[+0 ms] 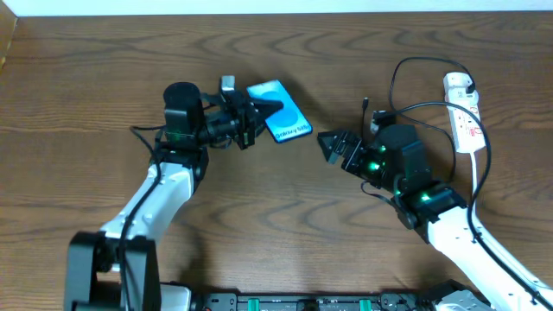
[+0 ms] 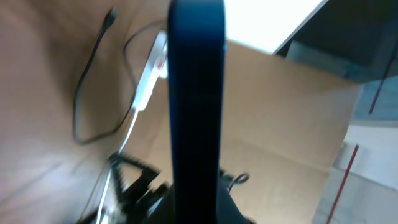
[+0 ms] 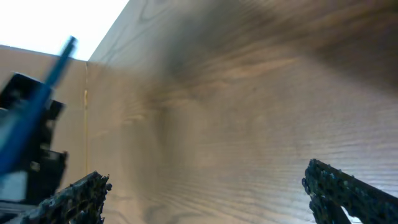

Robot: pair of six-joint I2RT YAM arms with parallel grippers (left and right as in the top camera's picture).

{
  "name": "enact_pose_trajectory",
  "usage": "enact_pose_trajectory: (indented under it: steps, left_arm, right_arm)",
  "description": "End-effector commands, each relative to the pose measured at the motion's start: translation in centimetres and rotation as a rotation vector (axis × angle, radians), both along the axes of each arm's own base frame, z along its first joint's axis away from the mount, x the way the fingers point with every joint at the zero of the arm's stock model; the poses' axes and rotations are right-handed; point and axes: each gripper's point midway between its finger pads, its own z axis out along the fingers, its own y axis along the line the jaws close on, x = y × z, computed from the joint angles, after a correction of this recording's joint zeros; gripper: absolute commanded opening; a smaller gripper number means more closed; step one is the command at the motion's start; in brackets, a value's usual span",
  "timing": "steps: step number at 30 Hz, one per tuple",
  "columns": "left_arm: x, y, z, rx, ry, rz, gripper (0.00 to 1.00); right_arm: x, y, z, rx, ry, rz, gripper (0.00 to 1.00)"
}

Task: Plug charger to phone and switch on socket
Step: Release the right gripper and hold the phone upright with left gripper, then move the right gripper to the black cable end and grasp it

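The charger cable's tip lies free on the table, so my right gripper should next swing outward, turn its fingers down and lower onto the cable behind its tip.
My left gripper (image 1: 257,117) is shut on the phone (image 1: 282,111), gripping its left edge and holding it tilted; the cyan-blue screen faces up. In the left wrist view the phone (image 2: 196,93) is a dark edge-on bar that hides the fingers. The charger cable (image 1: 406,108) lies at the right with its tip (image 1: 366,104) free on the table, and loops to the socket (image 1: 463,112), a white power strip. My right gripper (image 1: 328,143) is open and empty, between the phone and the cable tip. In the right wrist view its fingers (image 3: 211,193) span bare wood, with the phone (image 3: 34,115) at far left.
The left wrist view also shows the socket (image 2: 151,73) and the cable (image 2: 93,74) on the wooden table (image 1: 104,69). The strip's white cord (image 1: 479,199) runs down along the right arm. The table's far edge meets a white wall.
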Motion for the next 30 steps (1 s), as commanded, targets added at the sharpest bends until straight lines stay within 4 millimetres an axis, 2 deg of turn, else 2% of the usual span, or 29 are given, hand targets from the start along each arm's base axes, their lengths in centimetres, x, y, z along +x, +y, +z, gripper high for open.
enact_pose_trajectory:
  steps: [1,8,12,17,20,25,26,30]
  left_arm:
    - [-1.8,-0.7,1.6,-0.041,-0.049,-0.14,0.07]
    - [-2.7,-1.0,2.9,-0.065,-0.124,-0.211,0.07]
    - [-2.7,-1.0,2.8,-0.057,-0.148,-0.213,0.08]
    - [-2.7,-1.0,2.8,-0.05,-0.169,-0.212,0.07]
    - [-2.7,-1.0,2.8,-0.05,-0.168,-0.213,0.08]
    - [-2.7,-1.0,2.8,-0.051,-0.168,-0.216,0.08]
    - [-2.7,-1.0,2.8,-0.051,-0.168,-0.216,0.07]
    - [-2.7,-1.0,2.8,-0.052,-0.168,-0.216,0.07]
  right_arm:
    - [0.5,-1.3,-0.1,-0.06,-0.023,-0.038,0.99]
    - [2.9,-6.0,-0.4,-0.333,-0.146,-0.201,0.99]
    - [3.4,-6.4,0.3,-0.41,-0.12,-0.194,0.91]
    - [5.2,-7.3,0.2,-0.573,-0.039,-0.191,0.89]
    - [6.9,-7.0,-1.2,-0.645,0.03,-0.171,0.88]
    - [9.5,-6.0,-4.4,-0.711,0.15,-0.134,0.75]
    - [10.2,-6.0,-5.7,-0.726,0.179,-0.13,0.72]
    - [10.6,-6.6,-8.2,-0.752,0.234,-0.131,0.69]
